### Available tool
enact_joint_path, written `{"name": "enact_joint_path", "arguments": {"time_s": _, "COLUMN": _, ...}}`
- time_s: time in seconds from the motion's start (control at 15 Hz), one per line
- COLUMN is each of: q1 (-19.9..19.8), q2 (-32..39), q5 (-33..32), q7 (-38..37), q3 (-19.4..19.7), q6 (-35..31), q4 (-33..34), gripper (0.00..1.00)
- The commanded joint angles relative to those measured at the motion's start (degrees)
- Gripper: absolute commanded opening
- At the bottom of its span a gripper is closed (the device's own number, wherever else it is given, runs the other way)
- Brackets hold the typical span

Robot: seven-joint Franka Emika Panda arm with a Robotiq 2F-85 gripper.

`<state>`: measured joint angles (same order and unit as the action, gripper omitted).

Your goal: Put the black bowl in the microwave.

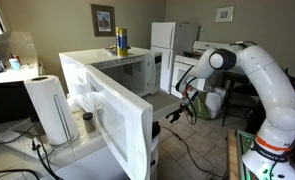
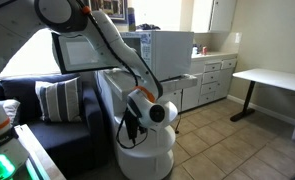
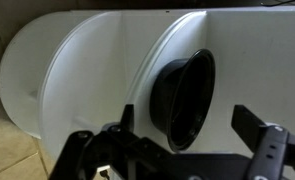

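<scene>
The gripper moves forward and down to the near rim of the black bowl (image 3: 182,95) next.
The black bowl (image 3: 182,95) rests on a white rounded surface (image 3: 77,70) in the wrist view. My gripper (image 3: 190,128) is open, with one finger on each side of the bowl's near rim and not touching it. In an exterior view my gripper (image 2: 133,124) hangs low beside a white stand with rounded shelves (image 2: 147,150), where the bowl shows as a dark disc (image 2: 157,113). The white microwave (image 1: 122,65) stands on a counter with its wide door (image 1: 117,120) swung open. It also shows behind the arm in an exterior view (image 2: 167,52).
A paper towel roll (image 1: 52,108) and a small jar (image 1: 88,122) stand next to the open door. A white fridge (image 1: 165,55) is behind. A couch with a striped pillow (image 2: 57,100), white cabinets (image 2: 212,80) and a table (image 2: 272,80) surround the floor area.
</scene>
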<state>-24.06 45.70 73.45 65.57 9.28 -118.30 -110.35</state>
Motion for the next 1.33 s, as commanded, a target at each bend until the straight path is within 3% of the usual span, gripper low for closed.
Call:
{"name": "enact_joint_path", "arguments": {"time_s": 0.0, "q1": 1.1, "q2": 2.8, "q5": 3.7, "q7": 0.6, "q3": -0.7, "q6": -0.8, "q4": 2.6, "gripper": 1.00}}
{"name": "enact_joint_path", "arguments": {"time_s": 0.47, "q1": 3.3, "q2": 7.0, "q5": 6.6, "q7": 0.9, "q3": -0.9, "q6": -2.0, "q4": 6.2, "gripper": 0.98}}
{"name": "enact_joint_path", "arguments": {"time_s": 0.8, "q1": 4.7, "q2": 8.4, "q5": 8.8, "q7": 1.7, "q3": -1.3, "q6": -2.7, "q4": 7.6, "gripper": 0.61}}
{"name": "enact_joint_path", "arguments": {"time_s": 0.93, "q1": 5.1, "q2": 8.7, "q5": 9.1, "q7": 1.6, "q3": -1.3, "q6": -2.9, "q4": 8.1, "gripper": 0.61}}
{"name": "enact_joint_path", "arguments": {"time_s": 1.0, "q1": 5.4, "q2": 8.9, "q5": 9.3, "q7": 1.7, "q3": -1.3, "q6": -3.3, "q4": 8.3, "gripper": 0.66}}
{"name": "enact_joint_path", "arguments": {"time_s": 1.27, "q1": 6.2, "q2": 9.8, "q5": 10.8, "q7": 1.8, "q3": -1.3, "q6": -5.8, "q4": 9.1, "gripper": 0.64}}
